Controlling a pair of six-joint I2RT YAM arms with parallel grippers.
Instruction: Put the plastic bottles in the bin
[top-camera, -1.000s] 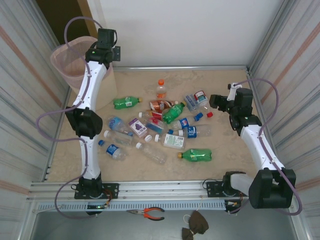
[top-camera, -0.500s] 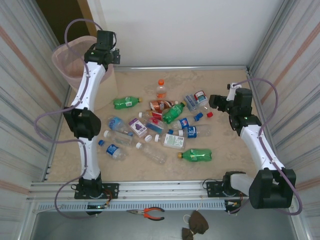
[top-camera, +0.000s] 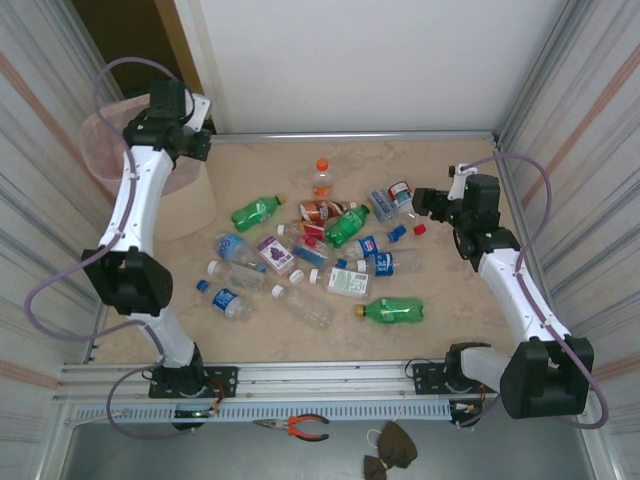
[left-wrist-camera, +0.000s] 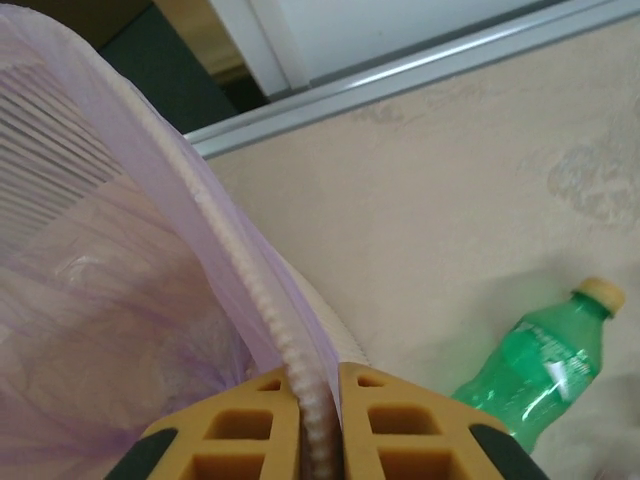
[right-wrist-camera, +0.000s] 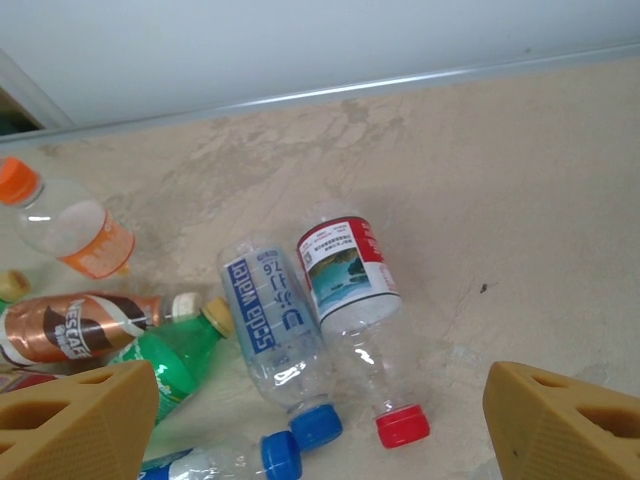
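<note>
I should pull the far-corner bin's rim toward my base before my left gripper releases it.
The bin (top-camera: 185, 205) stands at the far left corner, beige, lined with a pink bag (top-camera: 100, 150). My left gripper (top-camera: 185, 135) is shut on the bin's rim (left-wrist-camera: 270, 320), pinching bag and rim between its pads. Several plastic bottles lie scattered mid-table: a green one (top-camera: 255, 212) (left-wrist-camera: 530, 365) close to the bin, an orange-capped one (top-camera: 321, 178) (right-wrist-camera: 70, 225), another green one (top-camera: 392, 310) near the front. My right gripper (top-camera: 425, 203) (right-wrist-camera: 320, 420) hangs open just above a red-labelled bottle (right-wrist-camera: 350, 275) and a blue-labelled one (right-wrist-camera: 265, 315), touching neither.
Corrugated panels wall in both sides, and a metal rail (top-camera: 350, 135) runs along the back under a white wall. A brown-labelled bottle (right-wrist-camera: 75, 325) lies left of the right gripper. Pliers (top-camera: 295, 427) rest on the front ledge below the table.
The left gripper has shut on the bin's rim and swung left, pulling the bin's top left with it. The nearby green bottle turned slightly. The right arm has barely moved.
</note>
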